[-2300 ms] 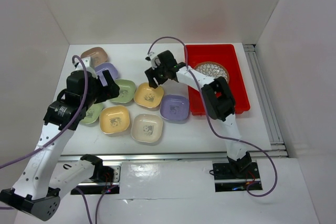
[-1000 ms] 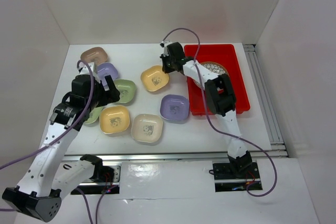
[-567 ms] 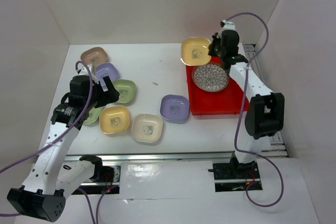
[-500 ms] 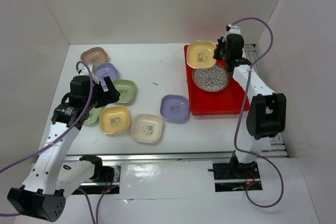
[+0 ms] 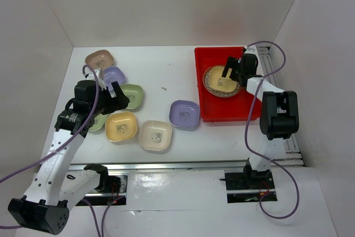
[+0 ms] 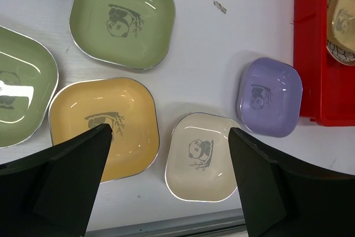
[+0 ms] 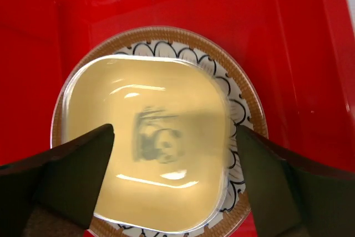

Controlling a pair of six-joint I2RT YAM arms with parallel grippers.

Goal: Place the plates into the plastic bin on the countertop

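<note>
I will next raise my right gripper, move it left in the top view over to the lavender plate nearest the bin and lower it onto the lavender plate's rim opposite the bin.
The red plastic bin sits at the right of the white countertop. In it a yellow plate lies on the round brown lattice plate. My right gripper hovers just over this yellow plate, jaws wide open on either side and holding nothing. On the table lie pinkish-brown, lavender, green, yellow, cream and lavender plates. My left gripper is open and empty above them, between the yellow and cream plates.
A second green plate lies partly under my left arm. A small speck lies on the table's middle. White walls close in the left, back and right. A metal rail runs right of the bin.
My right gripper carried the yellow plate from the table's middle to the bin, set it on the round plate and opened. My left arm barely moved.
</note>
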